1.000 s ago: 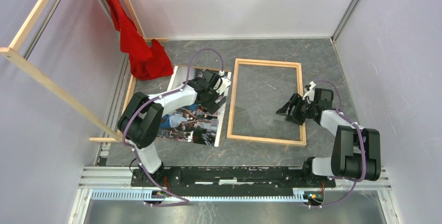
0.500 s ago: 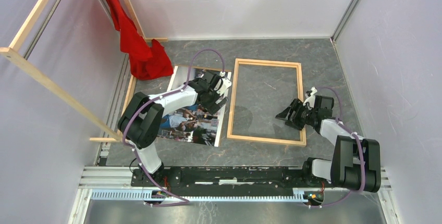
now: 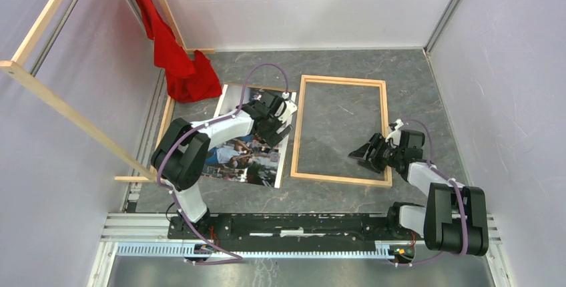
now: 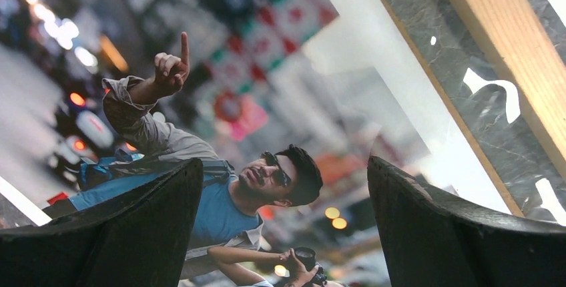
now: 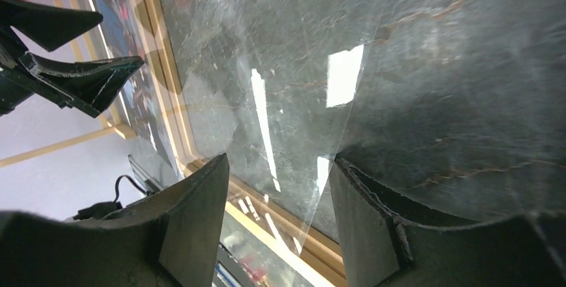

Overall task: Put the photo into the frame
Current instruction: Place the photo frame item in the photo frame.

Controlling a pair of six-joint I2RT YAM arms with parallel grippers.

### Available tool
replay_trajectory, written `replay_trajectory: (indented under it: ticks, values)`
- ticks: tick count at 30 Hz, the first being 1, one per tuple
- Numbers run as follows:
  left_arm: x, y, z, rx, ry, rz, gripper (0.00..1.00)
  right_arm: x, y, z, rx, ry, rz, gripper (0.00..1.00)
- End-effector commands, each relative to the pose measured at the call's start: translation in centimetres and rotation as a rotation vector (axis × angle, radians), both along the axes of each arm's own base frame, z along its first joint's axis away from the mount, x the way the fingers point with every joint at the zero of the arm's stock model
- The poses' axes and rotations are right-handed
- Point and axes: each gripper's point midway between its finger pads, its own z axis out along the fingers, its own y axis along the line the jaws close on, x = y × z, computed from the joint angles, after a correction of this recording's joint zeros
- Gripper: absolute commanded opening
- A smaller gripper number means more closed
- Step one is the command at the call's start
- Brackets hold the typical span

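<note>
My right gripper moves outward from the frame's near bar over the frame's opening next, to get along the clear sheet's edge (image 5: 342, 133) after that.
The photo (image 3: 243, 150) lies picture side up on the table, left of the frame (image 3: 340, 80). My left gripper (image 3: 277, 127) is open and hovers low over the photo's right part, by the frame's left rail. In the left wrist view its fingers (image 4: 284, 167) straddle the man in blue on the photo (image 4: 220, 100), and the frame's rail (image 4: 507, 53) is at upper right. My right gripper (image 3: 358, 154) is open over the frame's near right corner. In the right wrist view (image 5: 280, 160) the edge of a clear sheet (image 5: 300, 100) runs between the fingers, over the frame's near rail (image 5: 263, 225).
A brown panel edge (image 3: 167, 113) shows under the photo's right side. A red cloth (image 3: 183, 67) hangs and bunches at the back left. Long wooden rails (image 3: 67, 110) cross the left side. Grey walls close in left, back and right.
My right gripper has moved nearer, from the frame's right rail toward its near right corner. The left gripper and the photo have not moved.
</note>
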Motion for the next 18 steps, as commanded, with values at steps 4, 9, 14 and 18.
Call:
replay_trajectory:
  ticks: [4, 9, 14, 18]
  values:
    - [-0.1, -1.1, 0.3, -0.008, -0.020, -0.064, 0.98, 0.7, 1.7, 0.9, 0.082, -0.028, 0.008, 0.60]
    - [-0.2, -0.9, 0.3, 0.001, -0.019, -0.070, 0.98, 2.4, 2.1, 4.0, 0.137, -0.145, 0.002, 0.59]
    - [-0.3, -0.9, 0.2, 0.004, -0.016, -0.074, 0.98, 2.7, 2.8, 6.7, 0.249, -0.253, -0.021, 0.59]
    - [-0.4, -0.9, 0.1, 0.001, -0.009, -0.076, 0.98, 2.1, 3.2, 7.0, 0.315, -0.267, -0.033, 0.58]
